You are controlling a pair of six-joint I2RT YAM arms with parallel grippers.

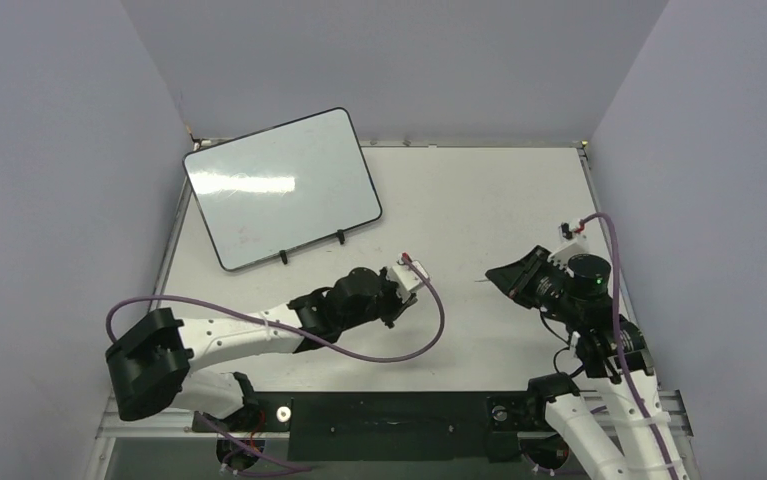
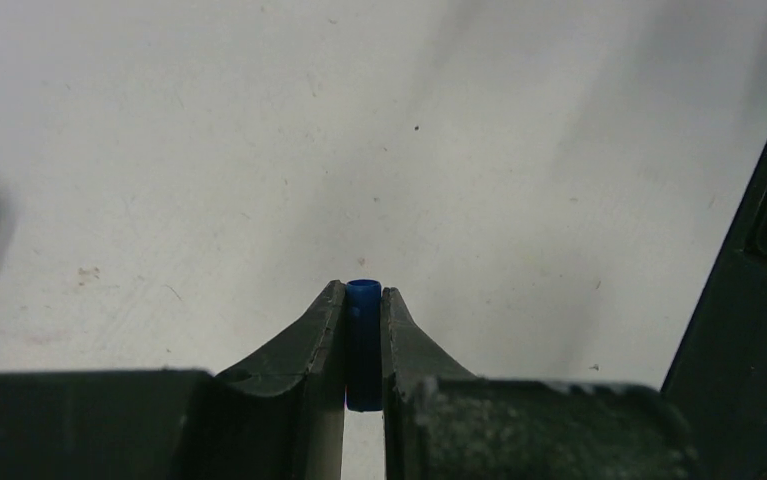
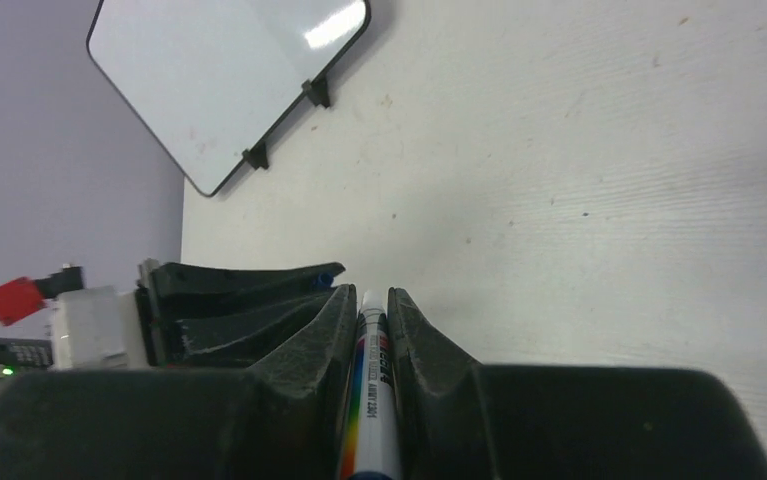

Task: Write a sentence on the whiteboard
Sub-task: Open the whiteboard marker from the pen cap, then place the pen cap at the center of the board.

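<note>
My left gripper lowers to the bare tabletop below it next and releases the blue marker cap [image 2: 363, 340] there, since my right gripper already holds the uncapped white marker.
The whiteboard [image 1: 279, 185] stands tilted at the back left of the table on two small black feet. It also shows in the right wrist view [image 3: 219, 70]. Its face is blank; no blue sentence shows on it. My left gripper [image 1: 397, 297] is shut on a blue marker cap [image 2: 363, 340] over the table's middle, well in front of the board. My right gripper [image 1: 507, 276] is shut on a white marker [image 3: 371, 400] with a rainbow stripe, its end pointing left toward the left gripper [image 3: 244, 300]. The two grippers are apart.
The white table [image 1: 479, 200] has grey walls on three sides. Purple cables loop from both wrists; the left one [image 1: 429, 330] hangs over the table's front middle. The black panel at the table's front shows as a dark shape [image 2: 759, 300] at the right edge of the left wrist view.
</note>
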